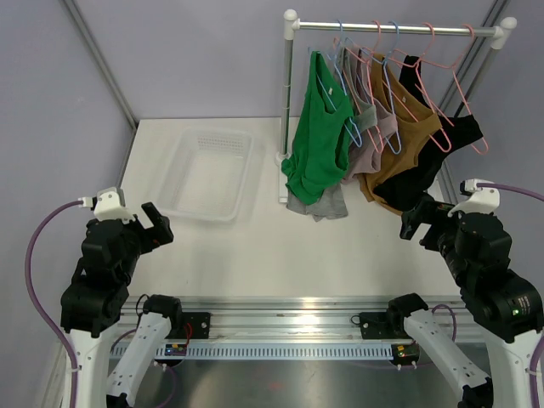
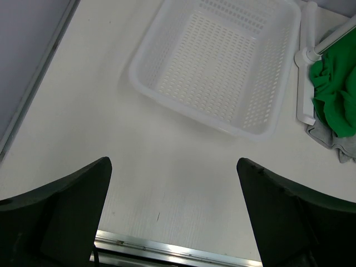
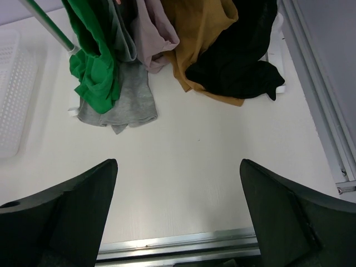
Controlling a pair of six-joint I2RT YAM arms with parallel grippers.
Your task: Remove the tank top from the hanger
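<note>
The green top's blue hanger hangs nearest the basket, above and outward of my right gripper. My right gripper should go up and outward to that hanger next, below its hook.
Several tank tops hang on pink and blue hangers (image 1: 439,70) from a rail (image 1: 395,29) at the back right. From left to right they are green (image 1: 321,140), grey (image 1: 319,202), mauve (image 1: 371,140), mustard (image 1: 410,140) and black (image 1: 429,170). The right wrist view shows their lower hems, green (image 3: 92,61) through black (image 3: 239,61), touching the table. My left gripper (image 1: 157,225) (image 2: 173,161) hovers open near the front left, with nothing between its fingers. My right gripper (image 1: 416,219) (image 3: 178,162) is open and empty at the front right, just short of the black top.
A white perforated basket (image 1: 208,174) (image 2: 222,67) with nothing in it sits left of the rack. The rack's upright post (image 1: 287,102) and white foot (image 2: 305,83) stand between basket and clothes. A metal rail (image 3: 178,245) runs along the near table edge.
</note>
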